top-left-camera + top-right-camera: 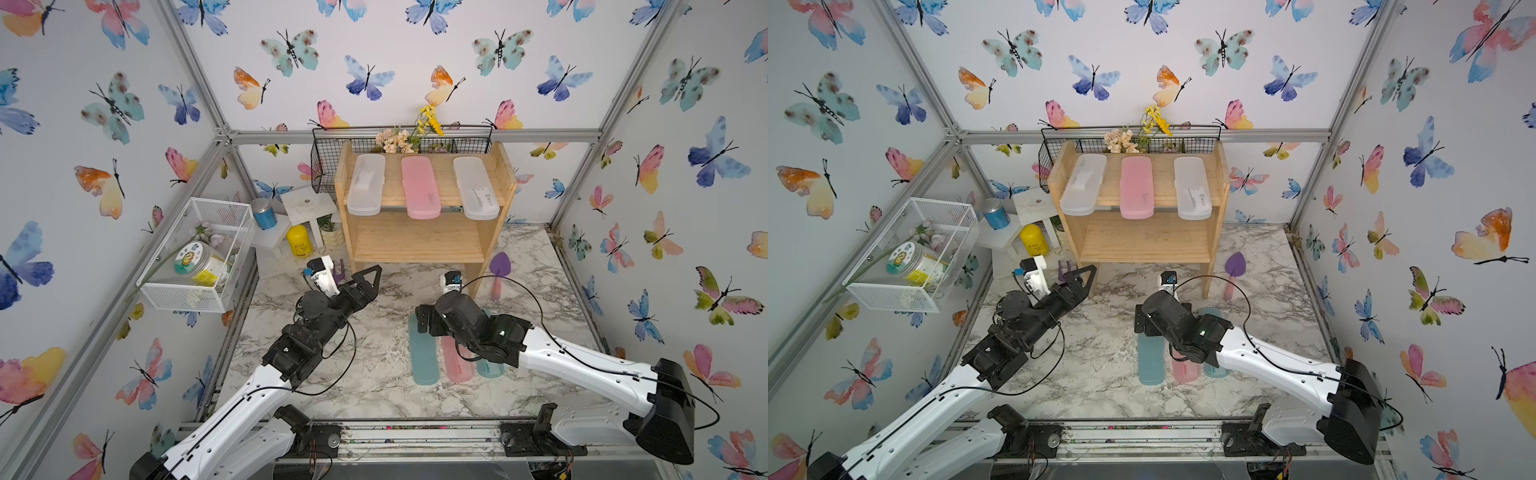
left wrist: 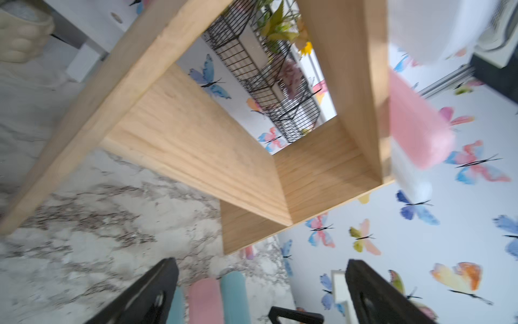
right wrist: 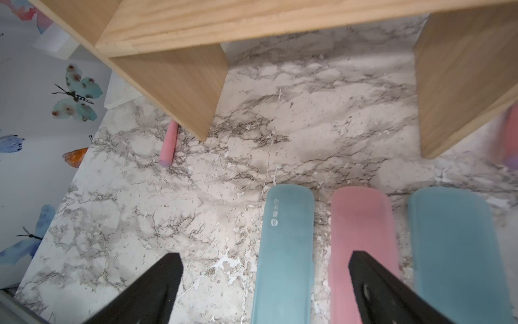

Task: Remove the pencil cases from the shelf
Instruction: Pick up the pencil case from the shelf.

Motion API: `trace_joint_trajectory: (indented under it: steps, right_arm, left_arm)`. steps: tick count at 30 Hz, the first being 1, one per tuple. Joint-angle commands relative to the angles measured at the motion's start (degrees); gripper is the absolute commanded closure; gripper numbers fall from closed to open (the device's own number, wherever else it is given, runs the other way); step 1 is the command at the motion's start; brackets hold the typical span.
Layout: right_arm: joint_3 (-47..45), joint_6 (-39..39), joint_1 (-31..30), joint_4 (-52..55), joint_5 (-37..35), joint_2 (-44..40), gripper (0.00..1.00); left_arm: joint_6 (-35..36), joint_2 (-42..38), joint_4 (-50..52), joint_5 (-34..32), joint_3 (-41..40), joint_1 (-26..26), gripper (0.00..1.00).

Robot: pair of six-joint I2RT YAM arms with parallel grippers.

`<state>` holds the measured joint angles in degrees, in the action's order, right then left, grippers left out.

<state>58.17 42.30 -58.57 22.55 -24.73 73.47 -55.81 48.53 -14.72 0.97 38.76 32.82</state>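
Observation:
The near end of the frosted white case [image 1: 364,207] [image 2: 431,29] closest to the mesh basket sticks out over the edge of the shelf's upper level. My left gripper needs to move up and reach outward to that end of the case next.
The light wooden shelf [image 1: 419,245] stands at the back of the marble table. Its upper tier carries three pencil cases: frosted white [image 1: 365,185], pink [image 1: 419,187] and frosted white [image 1: 476,187]. The lower tier is bare. On the table lie a teal case [image 1: 424,353], a pink case [image 1: 457,365] and a teal case [image 1: 490,368], partly under my right arm. My right gripper [image 3: 265,261] hovers open over them, one teal case [image 3: 286,238] between its jaws, untouched. My left gripper [image 1: 365,282] is open by the shelf's left leg, holding nothing.
A black wire basket [image 1: 332,162] with flowers hangs behind the shelf. A white mesh basket [image 1: 195,257] with a jar sits on the left wall. A blue can [image 1: 264,214], a yellow bottle [image 1: 299,241] and a white stool [image 1: 307,203] stand at left. A purple trowel [image 1: 498,270] lies right of the shelf.

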Motion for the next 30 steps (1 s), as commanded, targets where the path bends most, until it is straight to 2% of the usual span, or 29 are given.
trace_joint_trajectory:
  steps: [1, 4, 8, 13, 19, 24, 30]
  right_arm:
    - [-0.46, -3.0, 1.87, 3.64, -4.5, -1.14, 0.01]
    - [-1.03, -4.19, 4.13, 3.12, -2.95, -2.18, 0.01]
    - [-1.3, -4.95, 5.64, 2.79, -1.61, -2.07, 0.01]
    - [-2.59, -4.69, 6.09, 1.3, 0.06, -1.93, 0.01]
    - [-3.29, -5.02, 6.62, 0.41, 1.07, -1.57, 0.01]
    - [-3.5, -4.86, 6.97, -0.17, 1.87, -1.31, 0.01]
    - [-3.86, -4.95, 7.33, -0.4, 2.23, -1.05, 0.01]
  left_arm:
    - [-7.17, 0.22, -12.18, 7.36, 3.46, -2.26, 0.01]
    - [-10.1, 2.42, -15.25, 7.13, 6.78, -3.26, 0.01]
    - [-11.85, 6.22, -14.55, 6.86, 12.12, -3.5, 0.01]
    - [-12.25, 10.13, -11.92, 5.42, 17.17, -4.32, 0.01]
    - [-12.13, 13.45, -10.91, 4.77, 19.86, -7.91, 0.0]
    - [-14.68, 16.45, -14.29, 5.85, 19.97, -10.38, 0.06]
    - [-13.89, 19.13, -14.35, 6.24, 21.97, -11.07, 0.16]
